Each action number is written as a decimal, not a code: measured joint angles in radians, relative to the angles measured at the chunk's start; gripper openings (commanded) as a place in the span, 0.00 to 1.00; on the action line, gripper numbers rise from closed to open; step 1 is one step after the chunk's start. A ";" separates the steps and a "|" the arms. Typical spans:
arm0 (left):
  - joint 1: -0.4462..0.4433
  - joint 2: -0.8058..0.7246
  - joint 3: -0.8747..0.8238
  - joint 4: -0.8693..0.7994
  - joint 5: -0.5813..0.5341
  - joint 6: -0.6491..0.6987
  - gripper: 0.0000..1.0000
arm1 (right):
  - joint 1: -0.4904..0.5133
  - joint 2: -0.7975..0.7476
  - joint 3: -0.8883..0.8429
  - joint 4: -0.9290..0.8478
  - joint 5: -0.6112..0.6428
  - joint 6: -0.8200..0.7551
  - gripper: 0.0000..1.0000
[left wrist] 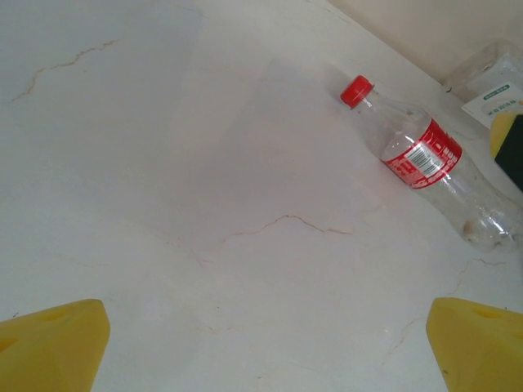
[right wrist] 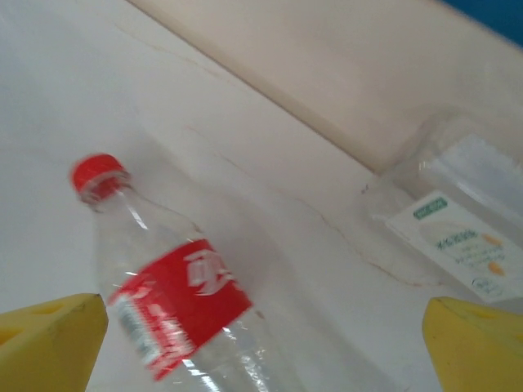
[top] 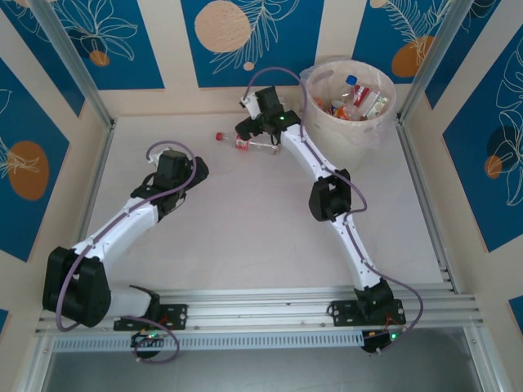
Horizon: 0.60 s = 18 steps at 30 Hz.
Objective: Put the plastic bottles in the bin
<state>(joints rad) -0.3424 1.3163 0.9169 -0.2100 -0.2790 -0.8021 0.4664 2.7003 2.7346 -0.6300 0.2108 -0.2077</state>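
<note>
The right gripper comes back and down with a turn onto the red label (top: 242, 143) (right wrist: 181, 306) next and closes, because the bottle lies slanted below my open fingers and nearer my base.
A clear plastic bottle (top: 245, 144) with a red cap and red label lies on its side on the white table, at the back middle. My right gripper (top: 248, 129) hovers over it, open. In the right wrist view this bottle (right wrist: 176, 306) lies between the wide-apart yellow fingertips (right wrist: 49, 339), and nothing is gripped. A clear plastic box with a white and green label lies by the back wall. The cream-white bin (top: 355, 131) stands at the back right with several bottles (top: 357, 98) inside. My left gripper (top: 163, 159) is open over bare table, with the red-label bottle (left wrist: 421, 155) ahead of it to the right.
The back wall (top: 163, 98) runs close behind the bottle and the box. Metal frame rails (top: 425, 188) border the table on both sides. The right arm's elbow (top: 329, 198) stands over the table's middle right.
</note>
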 measured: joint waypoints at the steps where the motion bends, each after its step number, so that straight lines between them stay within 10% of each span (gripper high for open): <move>1: 0.000 0.000 0.000 0.000 0.000 0.000 1.00 | -0.008 0.006 -0.003 -0.004 -0.014 0.000 0.99; 18: 0.000 0.000 0.000 0.000 -0.004 0.000 1.00 | 0.014 0.019 -0.094 -0.145 -0.206 -0.059 0.96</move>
<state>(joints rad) -0.3424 1.3167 0.9169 -0.2100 -0.2829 -0.8021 0.4808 2.7197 2.6408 -0.7746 0.0048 -0.2668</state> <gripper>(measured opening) 0.998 0.972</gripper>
